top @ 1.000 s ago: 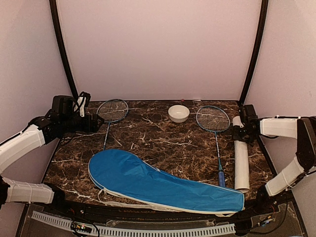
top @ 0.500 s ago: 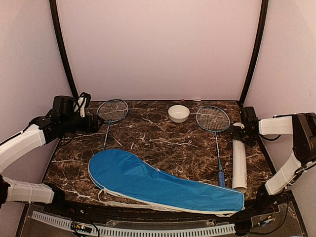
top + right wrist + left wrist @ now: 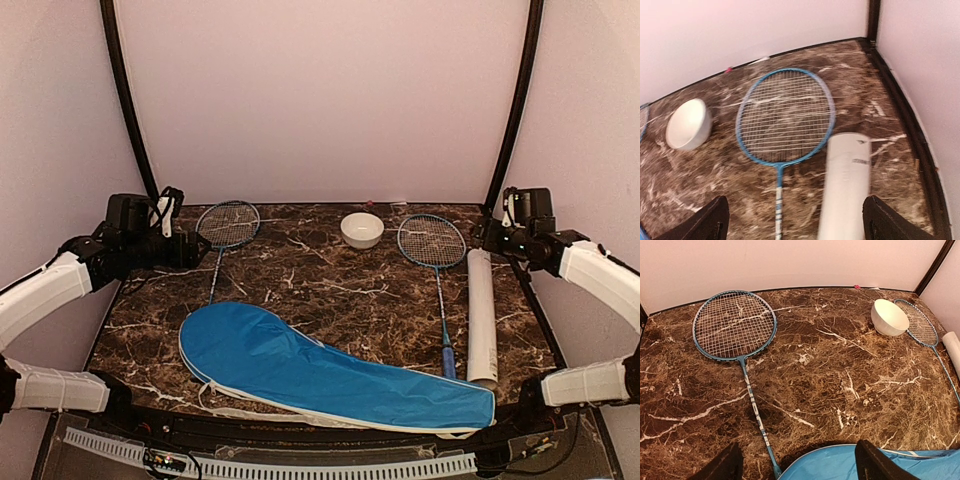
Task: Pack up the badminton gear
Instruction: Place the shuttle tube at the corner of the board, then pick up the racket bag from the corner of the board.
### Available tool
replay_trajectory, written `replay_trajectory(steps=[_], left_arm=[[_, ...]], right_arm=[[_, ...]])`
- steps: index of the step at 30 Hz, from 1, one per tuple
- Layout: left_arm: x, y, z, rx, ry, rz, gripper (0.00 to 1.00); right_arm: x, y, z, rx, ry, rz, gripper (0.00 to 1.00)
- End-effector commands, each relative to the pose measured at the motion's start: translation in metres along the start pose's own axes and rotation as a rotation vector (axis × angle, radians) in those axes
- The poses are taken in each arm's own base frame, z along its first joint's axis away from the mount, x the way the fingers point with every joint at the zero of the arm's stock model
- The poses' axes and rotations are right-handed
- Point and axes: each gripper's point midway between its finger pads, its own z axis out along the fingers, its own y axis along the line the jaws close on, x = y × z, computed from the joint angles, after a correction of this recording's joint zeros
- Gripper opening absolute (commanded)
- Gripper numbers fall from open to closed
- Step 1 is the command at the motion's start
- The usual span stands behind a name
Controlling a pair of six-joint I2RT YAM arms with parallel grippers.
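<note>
The left gripper will move back and down onto the uncovered edge, because the white trim at the cover's rounded end is below and back from it.
A long blue racket cover lies across the near half of the table. One blue racket lies at the back left and another at the back right. A long white tube lies flat beside the right racket. My left gripper hovers open over the table's left edge, above the left racket's shaft and the cover's rounded end. My right gripper hangs open above the tube's far end, holding nothing. The left gripper and the right gripper both show wide-apart fingers.
A small white bowl stands at the back centre between the two racket heads, also seen as the bowl and the bowl. Black frame posts rise at both back corners, and walls close in the table.
My right gripper has opened off the tube's far end and lifted back to the right. The tube has settled slightly left. The left arm has not moved.
</note>
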Motion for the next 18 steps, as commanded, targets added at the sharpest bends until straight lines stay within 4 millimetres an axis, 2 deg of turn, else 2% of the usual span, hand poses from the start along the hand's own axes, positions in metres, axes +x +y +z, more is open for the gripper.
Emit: replay_trajectory(steps=[1, 4, 8, 12, 18], left_arm=[[0.001, -0.002, 0.001, 0.021, -0.002, -0.041, 0.80], [0.009, -0.005, 0.004, 0.040, 0.025, -0.156, 0.80], [0.037, 0.001, 0.000, 0.024, 0.034, -0.354, 0.79], [0.075, 0.022, -0.014, -0.078, 0.037, -0.498, 0.78], [0.138, 0.030, -0.018, -0.125, 0.131, -0.692, 0.77]], right_arm=[[0.019, 0.085, -0.024, -0.274, 0.038, -0.164, 0.93], [0.046, 0.131, -0.034, -0.375, 0.079, -0.262, 0.92], [0.074, 0.172, -0.046, -0.469, 0.110, -0.324, 0.91], [0.094, 0.193, -0.051, -0.544, 0.114, -0.337, 0.91], [0.110, 0.208, -0.056, -0.632, 0.108, -0.327, 0.91]])
